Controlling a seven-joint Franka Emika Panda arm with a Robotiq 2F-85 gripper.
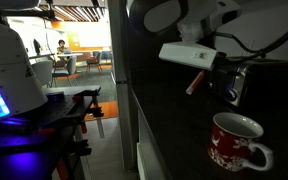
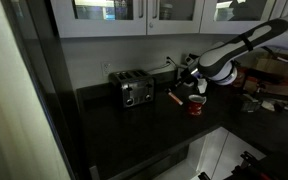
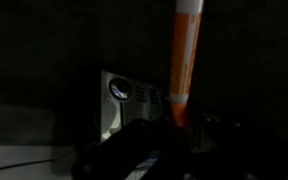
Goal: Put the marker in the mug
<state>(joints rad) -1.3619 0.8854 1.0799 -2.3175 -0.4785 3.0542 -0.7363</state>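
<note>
I will bring my gripper across over the mug's opening (image 1: 238, 126), lower the marker into it and let go, because the marker (image 1: 195, 84) still hangs beside the red mug.
The marker (image 1: 195, 84) is a thin orange-red stick with a paler end, held tilted in my gripper (image 1: 208, 72), which is shut on it. The red mug (image 1: 235, 140), white inside with a white pattern, stands upright on the dark counter, below the marker and to one side of it. In an exterior view the marker (image 2: 175, 97) sticks out from the gripper (image 2: 187, 87), just beside the mug (image 2: 196, 103). In the wrist view the marker (image 3: 187, 60) rises from between the dark fingers (image 3: 180, 125). The mug does not show there.
A dark boxy toaster (image 2: 136, 90) stands on the black counter (image 2: 114, 130) a little away from the mug, and shows in the wrist view (image 3: 124, 95) behind the marker. White cabinets (image 2: 104, 15) hang above. The counter edge drops off near the front (image 2: 199, 140).
</note>
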